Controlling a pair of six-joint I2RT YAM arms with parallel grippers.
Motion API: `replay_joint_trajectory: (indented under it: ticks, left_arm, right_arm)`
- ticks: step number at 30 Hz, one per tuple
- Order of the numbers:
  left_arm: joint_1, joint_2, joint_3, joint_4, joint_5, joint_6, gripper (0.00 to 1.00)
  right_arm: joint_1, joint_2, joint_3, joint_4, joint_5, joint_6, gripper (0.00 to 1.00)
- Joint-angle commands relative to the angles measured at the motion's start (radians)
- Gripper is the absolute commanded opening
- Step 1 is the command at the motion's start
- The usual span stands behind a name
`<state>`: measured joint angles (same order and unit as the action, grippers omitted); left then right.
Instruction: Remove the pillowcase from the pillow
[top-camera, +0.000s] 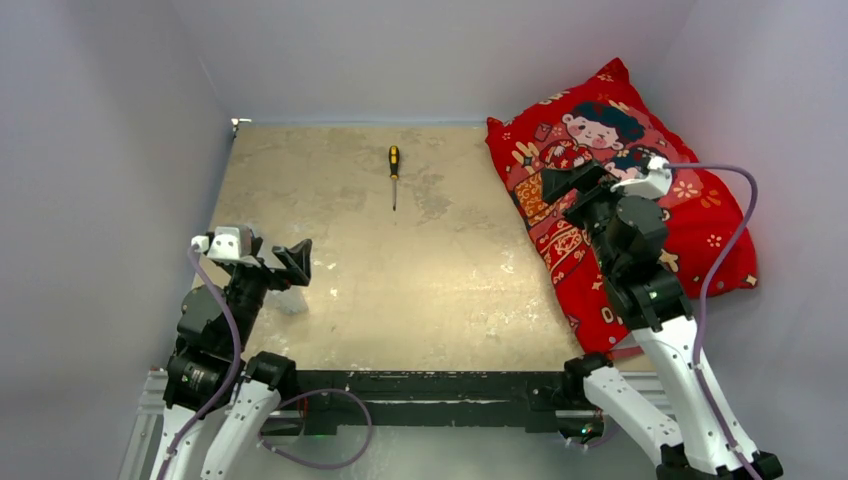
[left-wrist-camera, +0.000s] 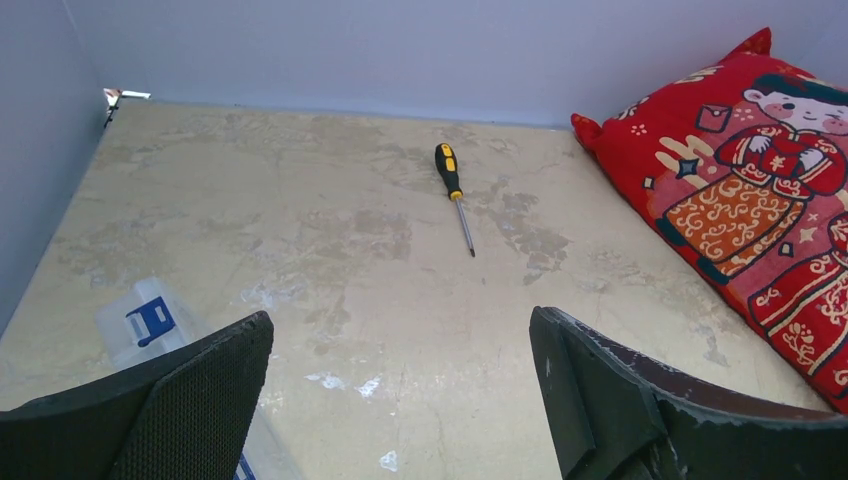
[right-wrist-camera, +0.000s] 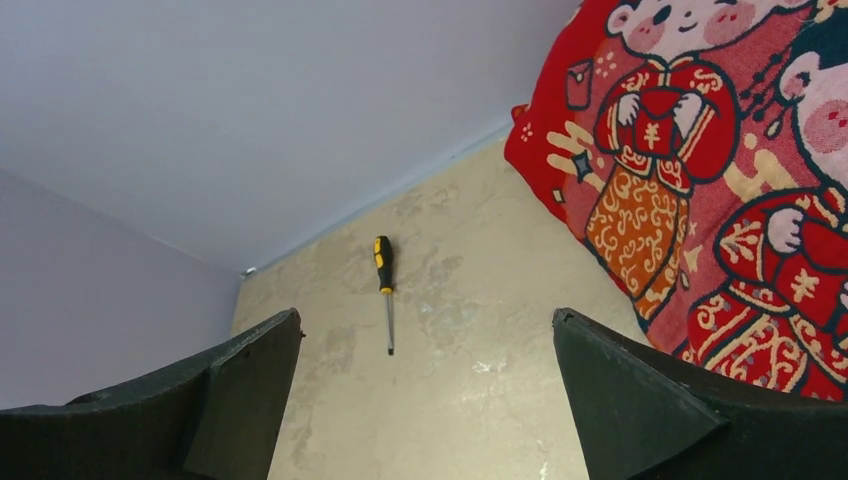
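Observation:
The open fingers hang above the pillowcase (top-camera: 690, 215). Next, my right gripper tips downward and lowers onto it between the figures, near the pillowcase's edge facing empty table.
The red pillowcase (top-camera: 690, 215) with cartoon child figures lies at the table's right side, leaning against the right wall. It covers the white pillow completely, so the pillow is hidden. My right gripper (top-camera: 570, 185) hangs open and empty over the pillowcase's left edge. In the right wrist view the right gripper (right-wrist-camera: 425, 340) is spread wide over bare table, with the pillowcase (right-wrist-camera: 700, 180) at upper right. My left gripper (top-camera: 290, 265) is open and empty at the near left, far from the pillowcase. In the left wrist view the left gripper (left-wrist-camera: 400, 340) is also spread wide, with the pillowcase (left-wrist-camera: 740, 190) at far right.
A yellow-and-black screwdriver (top-camera: 394, 165) lies at the table's far middle and shows in both wrist views (left-wrist-camera: 452, 180) (right-wrist-camera: 383, 270). A clear plastic bag with a blue label (left-wrist-camera: 150, 325) lies under the left gripper. Grey walls close in the table (top-camera: 420, 280) on three sides.

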<state>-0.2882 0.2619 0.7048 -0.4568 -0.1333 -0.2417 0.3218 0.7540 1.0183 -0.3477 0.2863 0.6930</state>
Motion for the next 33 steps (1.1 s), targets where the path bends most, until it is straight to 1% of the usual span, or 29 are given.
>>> replay_joint_trajectory:
  ticks: [1, 6, 11, 16, 19, 20, 21, 26, 28, 29, 30, 33]
  left_arm:
    - [0.003, -0.012, -0.006, 0.027, 0.015, 0.017, 0.99]
    - [0.003, -0.015, -0.007, 0.027, 0.017, 0.018, 0.99]
    - [0.003, -0.016, -0.007, 0.029, 0.017, 0.017, 0.99]
    - [0.003, -0.018, -0.006, 0.029, 0.018, 0.017, 0.99]
    - [0.003, -0.018, -0.007, 0.029, 0.018, 0.016, 0.99]
    - [0.003, -0.018, -0.007, 0.029, 0.017, 0.016, 0.99]
    - [0.003, -0.018, -0.007, 0.029, 0.017, 0.017, 0.99]
    - [0.003, -0.018, -0.007, 0.026, 0.004, 0.016, 0.99]
    - [0.003, -0.021, -0.008, 0.026, 0.003, 0.016, 0.99]
    - [0.003, -0.022, -0.008, 0.027, 0.001, 0.016, 0.99]
    - [0.003, -0.023, -0.009, 0.027, -0.002, 0.016, 0.99]
    - [0.003, -0.028, -0.011, 0.03, -0.003, 0.016, 0.99]
  right_arm:
    - [0.003, 0.023, 0.023, -0.004, 0.056, 0.035, 0.99]
    - [0.001, 0.066, 0.026, -0.015, 0.069, 0.067, 0.99]
    - [0.002, 0.105, 0.026, -0.03, 0.12, 0.137, 0.99]
    - [0.001, 0.165, 0.023, -0.071, 0.235, 0.262, 0.99]
    - [0.001, 0.236, 0.022, -0.076, 0.313, 0.277, 0.99]
    - [0.002, 0.269, 0.025, -0.086, 0.341, 0.297, 0.99]
    - [0.002, 0.306, 0.032, -0.097, 0.37, 0.375, 0.99]
    - [-0.009, 0.528, 0.095, -0.173, 0.448, 0.508, 0.99]
    - [-0.028, 0.657, 0.133, -0.245, 0.493, 0.607, 0.99]
    - [-0.036, 0.718, 0.162, -0.316, 0.521, 0.685, 0.99]
    - [-0.046, 0.77, 0.185, -0.338, 0.58, 0.702, 0.99]
    - [-0.11, 0.899, 0.212, -0.341, 0.552, 0.711, 0.99]
